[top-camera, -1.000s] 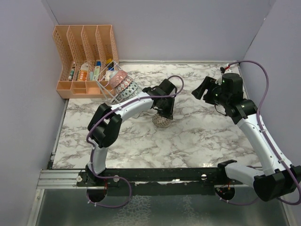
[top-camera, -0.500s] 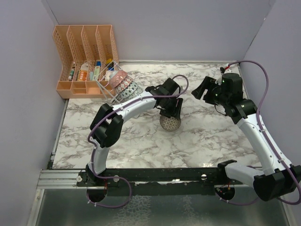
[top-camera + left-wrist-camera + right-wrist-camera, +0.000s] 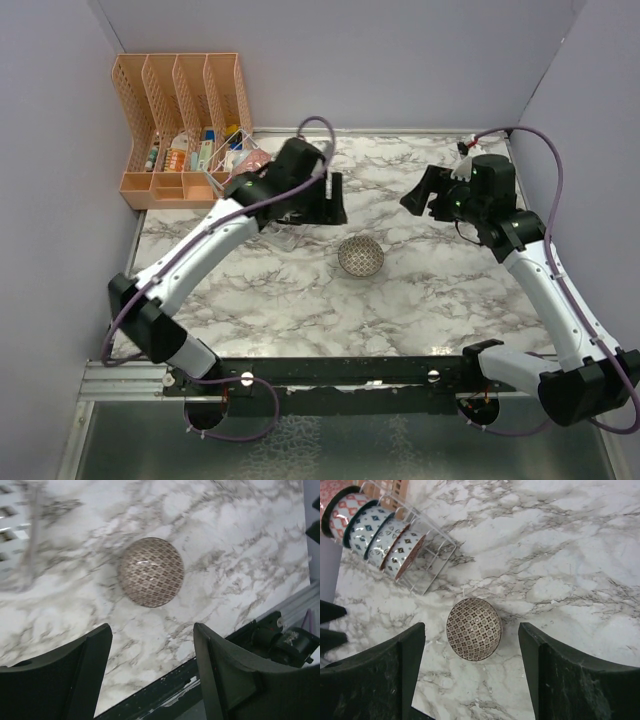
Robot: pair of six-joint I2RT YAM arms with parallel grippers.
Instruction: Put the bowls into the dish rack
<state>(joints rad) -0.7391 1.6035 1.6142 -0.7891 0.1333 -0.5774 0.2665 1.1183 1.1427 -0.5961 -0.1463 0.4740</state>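
The tan bowl stands outside the rack, so my right gripper moves down and to the left in the top view next, then onto the bowl's rim [image 3: 381, 256] [image 3: 499, 627].
A tan bowl [image 3: 360, 257] with a fine dark pattern sits upright on the marble table, touched by nothing. It also shows in the left wrist view [image 3: 151, 572] and the right wrist view [image 3: 473, 628]. My left gripper [image 3: 328, 200] hangs open and empty, above and to the left of that bowl [image 3: 151, 628]. My right gripper [image 3: 415, 195] is open and empty too, held high and looking down at the bowl [image 3: 471, 627]. The dish rack [image 3: 427, 562] holds several patterned bowls [image 3: 367, 527] standing on edge. In the top view the left arm hides most of the rack.
An orange plastic organiser [image 3: 180, 120] with tall dividers stands at the back left, just behind the rack. Grey walls close in the table on the left, back and right. A black rail [image 3: 330, 370] runs along the near edge.
My left gripper opened and let go of the tan bowl, which now rests on the table. The left arm rose and drew back to the left, towards the rack. The right gripper opened slightly wider.
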